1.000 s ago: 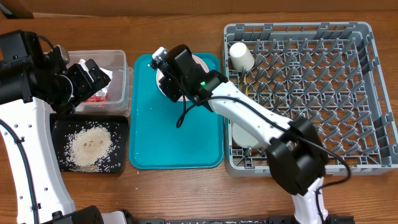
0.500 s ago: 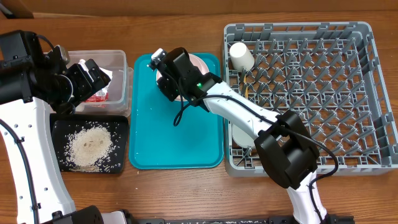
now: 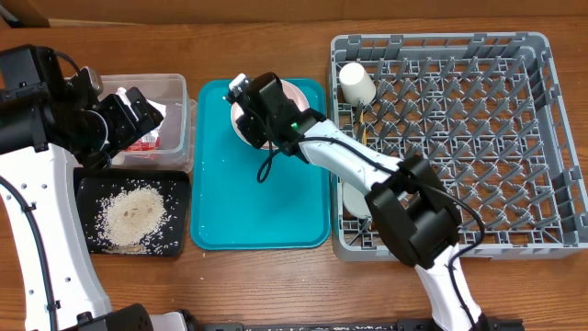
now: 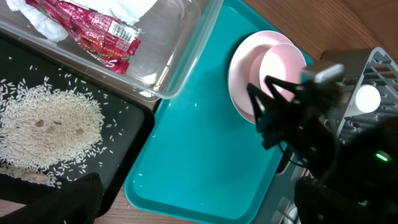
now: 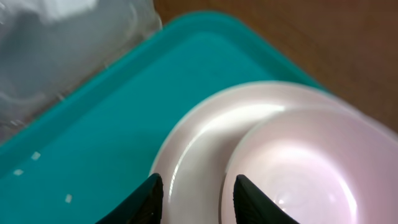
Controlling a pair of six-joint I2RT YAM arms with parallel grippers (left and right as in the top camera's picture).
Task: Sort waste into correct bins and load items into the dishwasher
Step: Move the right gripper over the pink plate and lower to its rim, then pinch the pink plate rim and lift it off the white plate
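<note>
Since the pink bowl's rim (image 5: pixel 224 185) stands between my open fingertips, I will lower my right gripper, easing toward the right in the overhead view, and close on it.
My right gripper (image 3: pixel 250 103) hangs open low over the pale pink plate (image 5: pixel 199 137) at the far end of the teal tray. One fingertip (image 5: pixel 151 198) sits by the plate's left rim, the other by the rim of the pink bowl (image 5: pixel 311 168) that rests on the plate; nothing is clamped. My left gripper (image 3: pixel 129 110) stands wide open and empty over the clear tub (image 3: pixel 179 115), which holds the red wrapper (image 4: pixel 99 31) and the white napkin (image 4: pixel 127 7). Rice (image 3: pixel 133 213) lies heaped in the black tray (image 3: pixel 87 188). The cream cup (image 3: pixel 356 83) and the chopsticks (image 3: pixel 367 127) lie in the grey rack (image 3: pixel 542 138).
The teal tray (image 3: pixel 262 202) lies between the bins and the rack, with a few stray rice grains on it. A white bowl (image 3: pixel 354 198) sits at the rack's near left, partly hidden by my right arm. Bare wooden table runs along the front edge.
The right gripper's jaws have widened a little over the plate, and the right arm's elbow has swung left and slightly farther away. The left arm has not moved.
</note>
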